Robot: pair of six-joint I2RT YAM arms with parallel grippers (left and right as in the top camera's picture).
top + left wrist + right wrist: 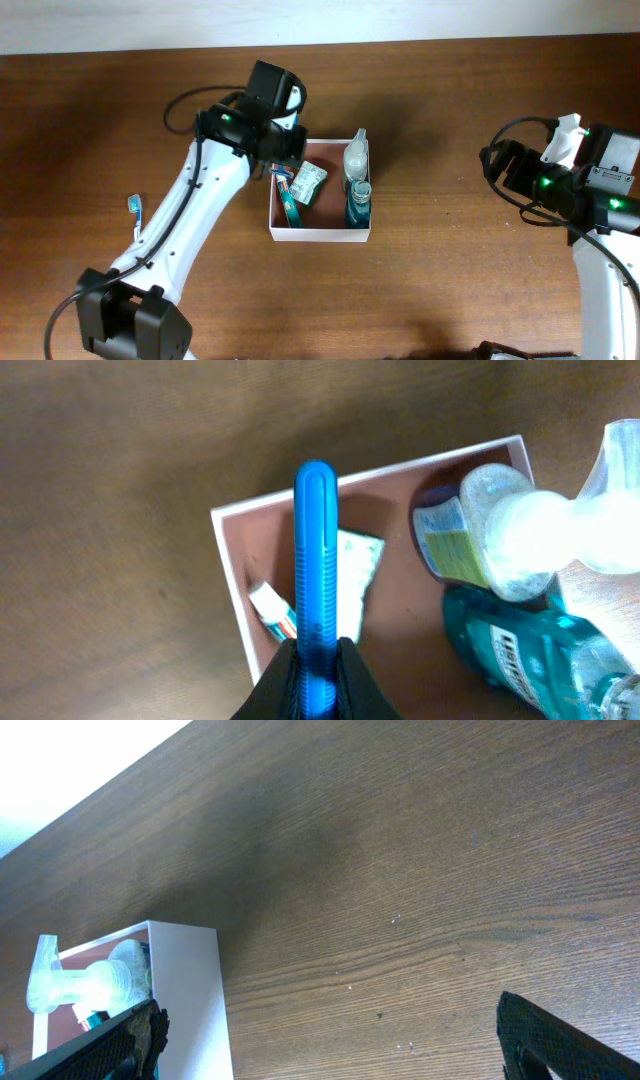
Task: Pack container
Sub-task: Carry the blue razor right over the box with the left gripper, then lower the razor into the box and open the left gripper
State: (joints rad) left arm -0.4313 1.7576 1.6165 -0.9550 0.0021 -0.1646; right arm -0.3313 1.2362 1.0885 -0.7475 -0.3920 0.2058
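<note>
The bare bottom of the container between the tube (290, 200) and the mouthwash bottle is below my left gripper and to its right in the overhead view. I will lower the handle across and release it.
The container (320, 236) is a square white-walled box with a reddish-brown floor, at the table's middle. In it lie a toothpaste tube (290, 200), a green-white packet (308, 183), a clear spray bottle (356, 158) and a teal mouthwash bottle (359, 203). My left gripper (283, 163) hovers over the box's left side. In the left wrist view it (318, 682) is shut on a blue ribbed handle (315, 550) that points over the container wall (230, 560). My right gripper (497, 163) is open and empty, well right of the box, with its fingers (330, 1045) wide apart.
A blue-headed toothbrush (133, 205) lies on the wooden table to the left of my left arm. The right wrist view shows the container's white wall (185, 990) and the spray bottle (85, 982) at lower left. The table's back edge runs along the top.
</note>
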